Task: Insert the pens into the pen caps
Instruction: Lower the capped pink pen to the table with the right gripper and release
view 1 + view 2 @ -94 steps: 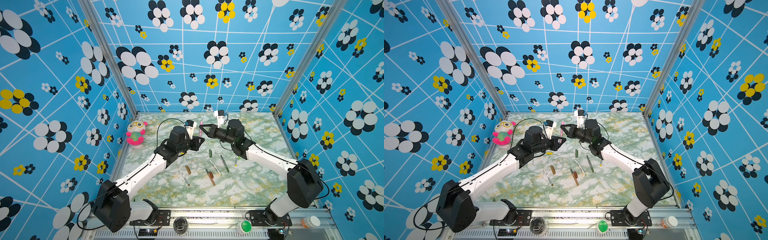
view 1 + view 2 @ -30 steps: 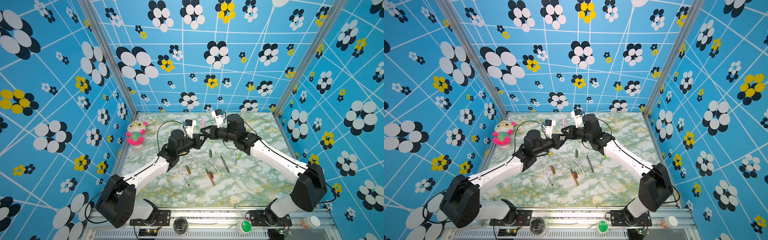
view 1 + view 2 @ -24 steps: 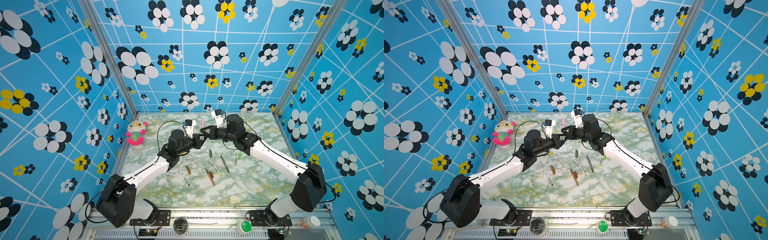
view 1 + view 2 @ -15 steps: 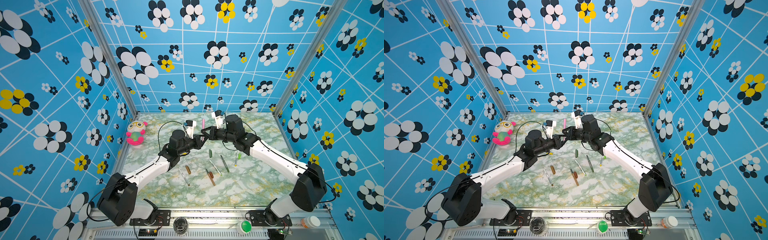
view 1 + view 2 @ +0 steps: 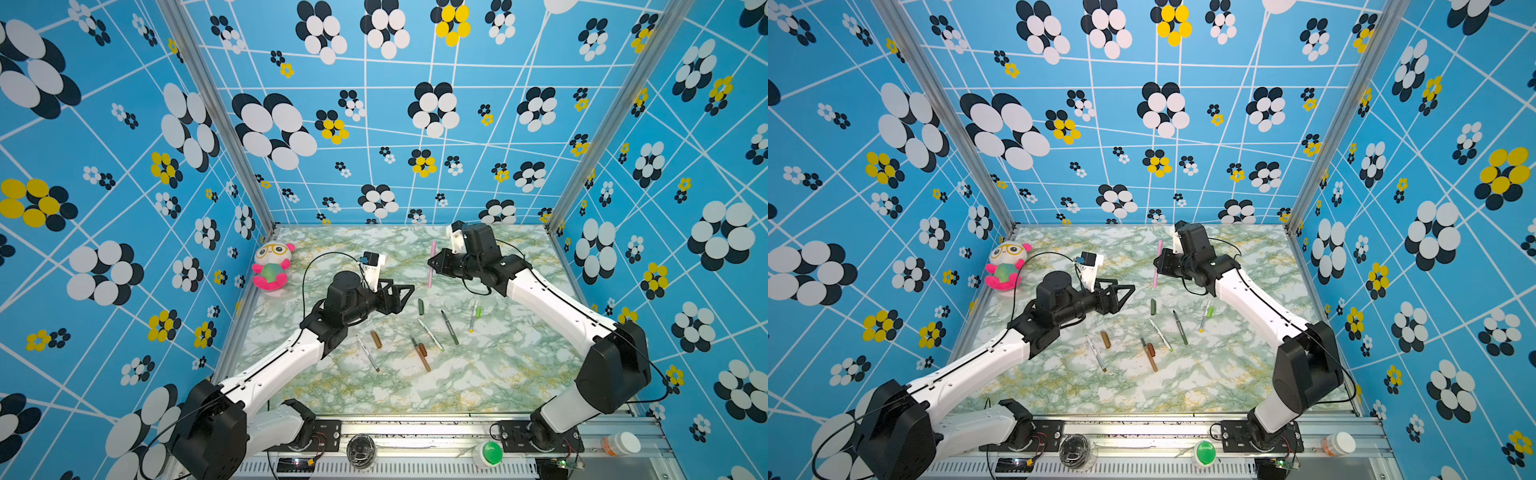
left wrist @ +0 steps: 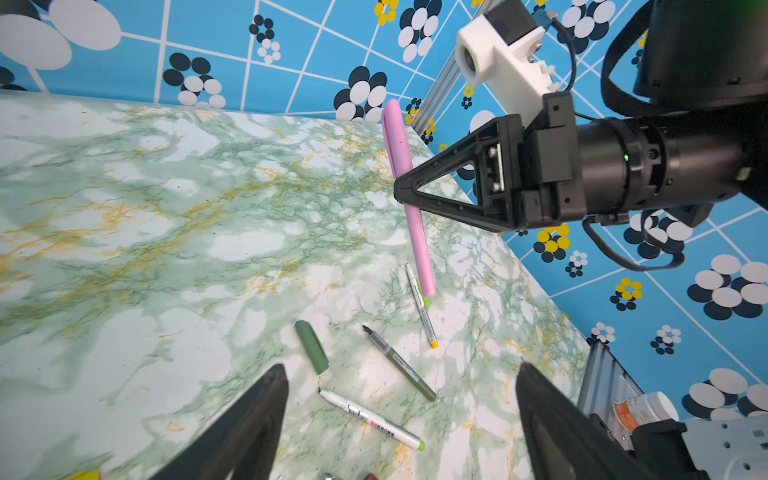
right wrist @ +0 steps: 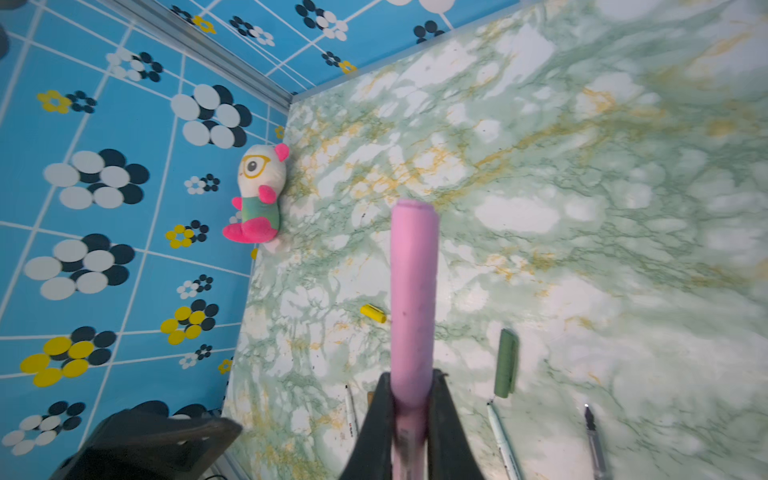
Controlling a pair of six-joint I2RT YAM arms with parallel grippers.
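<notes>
The pink pen [image 5: 432, 253] has its cap on, so the robot should next turn its right gripper downward, lower it to the bare marble beyond the dark green pen and let go there.
My right gripper [image 5: 432, 267] [image 7: 409, 380] is shut on a pink pen [image 5: 432, 253] [image 6: 420, 245] and holds it upright above the far middle of the table. A thicker pink cap [image 7: 413, 282] sits on the pen's upper end. My left gripper [image 5: 409, 296] [image 6: 401, 368] is open and empty, a little to the left of the pen and lower. On the table lie a dark green cap [image 5: 421, 306], a dark green pen [image 5: 449, 327], white pens [image 5: 430, 335], a brown pen [image 5: 420, 354], brown caps [image 5: 376, 339] and a yellow cap [image 7: 372, 312].
A plush toy [image 5: 272, 266] sits at the far left corner of the marble table [image 5: 478, 374]. Blue flowered walls close in three sides. A pill bottle [image 5: 621, 444] and a white jar with a green lid [image 5: 490, 453] sit on the front rail.
My left gripper has opened, let go of the pink pen and drawn back slightly. The right gripper still holds the pen upright but has moved right and down.
</notes>
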